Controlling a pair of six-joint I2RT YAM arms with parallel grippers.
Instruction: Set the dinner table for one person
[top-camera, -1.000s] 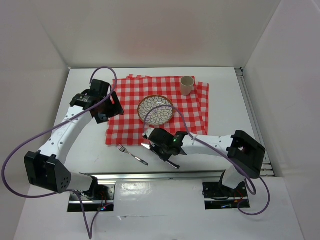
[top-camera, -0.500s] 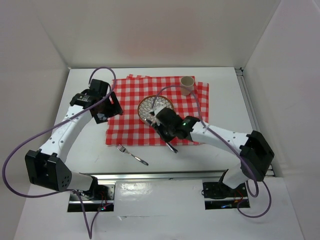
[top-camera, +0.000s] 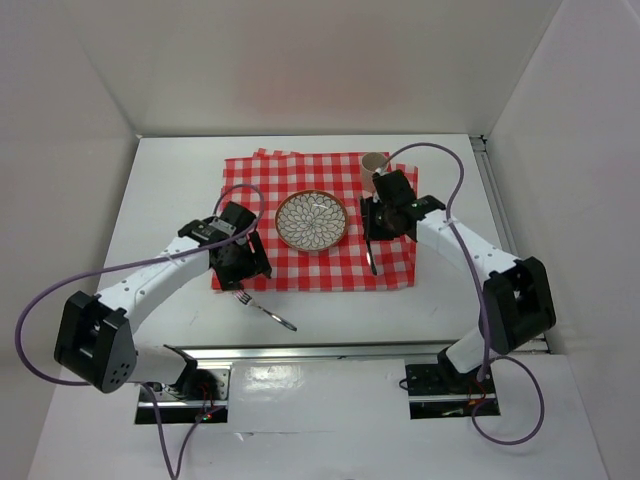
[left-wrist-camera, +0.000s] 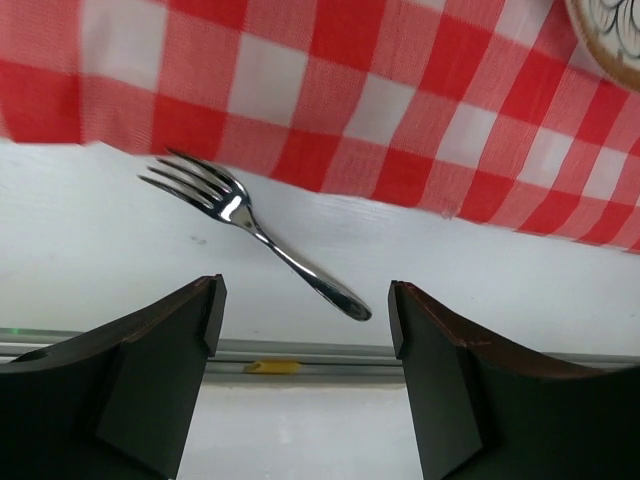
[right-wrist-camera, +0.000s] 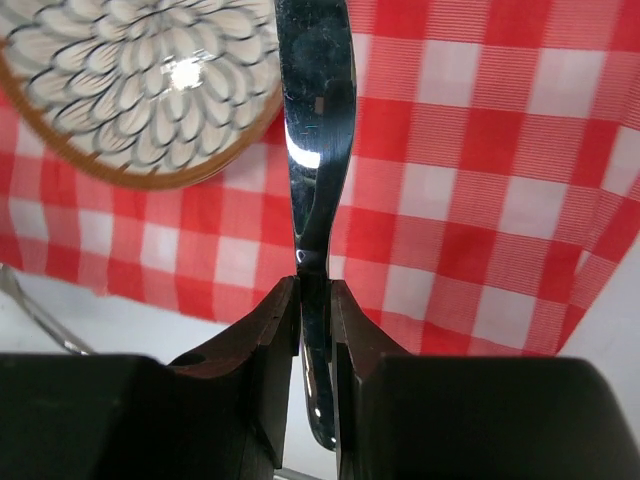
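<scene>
The checked cloth beside the plate is bare beneath the shiny steel utensil, so my right gripper should lower and release it there next.
The white dinner table carries a red-and-white checked cloth. A patterned plate lies at the cloth's middle and a beige cup stands at its far right. My right gripper is shut on a shiny steel utensil, held above the cloth just right of the plate. In the right wrist view the gripper pinches the utensil near its handle end. My left gripper is open above a fork on the bare table. The fork lies just in front of the gripper.
A silver rail runs along the table's near edge, close in front of the fork, and shows in the left wrist view. White walls enclose the table at the back and sides. A second rail lines the right edge.
My right arm carried the utensil from the near edge, past the plate, to the cloth's right side. My left arm came from the cloth's far left corner down to the fork.
</scene>
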